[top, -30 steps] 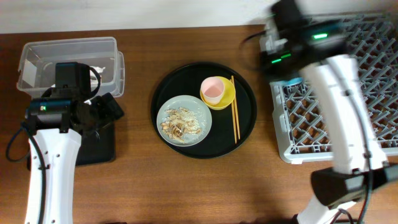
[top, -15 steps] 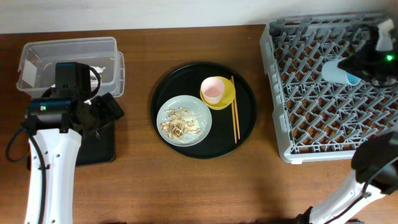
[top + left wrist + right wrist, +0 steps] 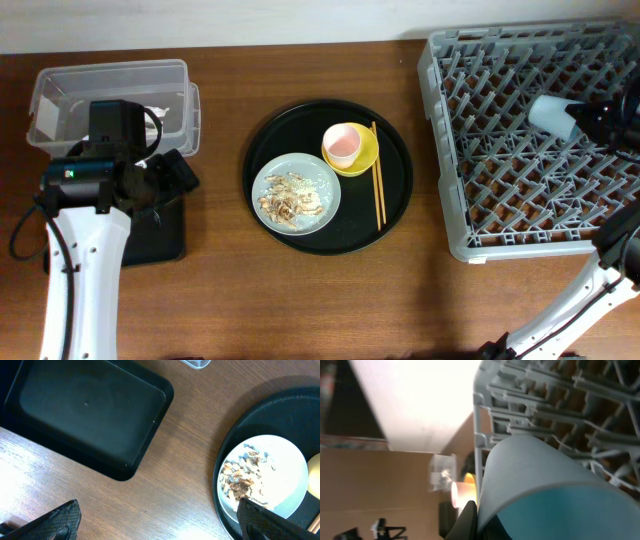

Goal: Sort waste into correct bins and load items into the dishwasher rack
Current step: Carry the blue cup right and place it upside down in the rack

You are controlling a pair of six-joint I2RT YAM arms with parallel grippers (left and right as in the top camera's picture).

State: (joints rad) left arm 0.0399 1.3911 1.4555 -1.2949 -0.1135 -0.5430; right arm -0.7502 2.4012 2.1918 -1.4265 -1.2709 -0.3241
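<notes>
I need to bring the small light blue cup down in my right gripper next, toward the rack's empty wires, then release the cup.
My right gripper (image 3: 585,118) is shut on the small light blue cup (image 3: 552,114) and holds it on its side over the right part of the grey dishwasher rack (image 3: 500,215). In the right wrist view the cup (image 3: 545,480) fills the frame in front of the rack (image 3: 530,395). My left gripper (image 3: 160,522) is open and empty, above the wood between the shallow black tray (image 3: 85,415) and the plate of food scraps (image 3: 265,477). The plate (image 3: 296,192), the pink cup (image 3: 342,143) in the yellow bowl (image 3: 364,160), and the chopsticks (image 3: 378,185) lie on the round tray.
The clear plastic box (image 3: 100,85) stands at the back left, with something white inside, partly hidden by my left arm. The shallow black tray (image 3: 160,235) lies in front of it. The large round black tray (image 3: 395,205) sits mid-table.
My right arm has swung from the rack's left corner to its right side with the light blue cup in its jaws. The left arm has not moved.
</notes>
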